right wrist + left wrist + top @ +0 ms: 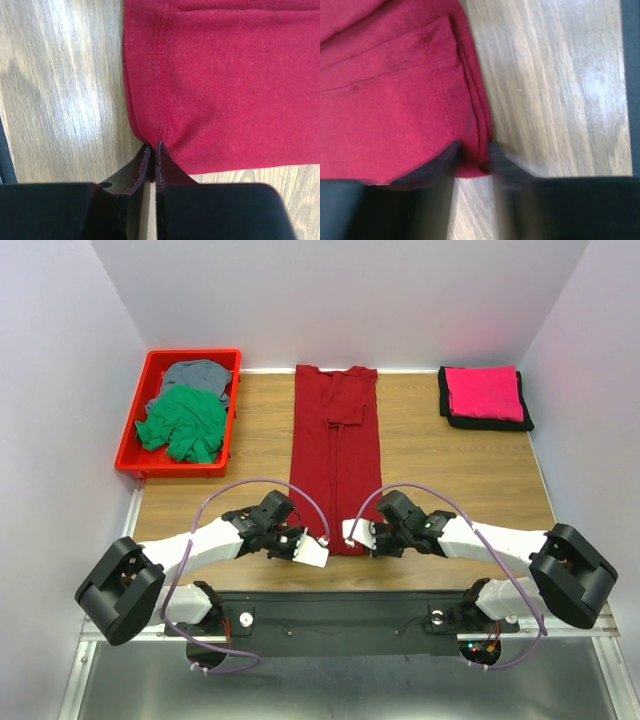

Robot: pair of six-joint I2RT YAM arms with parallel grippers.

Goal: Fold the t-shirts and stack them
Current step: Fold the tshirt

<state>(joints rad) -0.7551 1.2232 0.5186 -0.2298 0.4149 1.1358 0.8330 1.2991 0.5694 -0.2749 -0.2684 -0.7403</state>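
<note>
I should next lift the t-shirt's hem with my right gripper, carry it outward over the still-long piece of cloth, lower it and release it, because the cloth by the folded sleeve lies outward.
A dark red t-shirt (335, 455), folded into a long strip, lies down the middle of the table. My left gripper (316, 553) is at its near left corner; in the left wrist view the blurred jaws (474, 160) stand apart on either side of the hem corner of the red cloth (395, 100). My right gripper (352, 532) is at the near right corner. There its jaws (153, 147) are pinched together on the hem of the red cloth (225, 85). A folded pink t-shirt (485, 392) rests on a folded black one (490, 425) at the back right.
A red plastic tray (135, 435) at the back left holds a crumpled green t-shirt (185, 425) and a grey one (200, 373). White walls close the table in on three sides. Purple cables loop over both arms.
</note>
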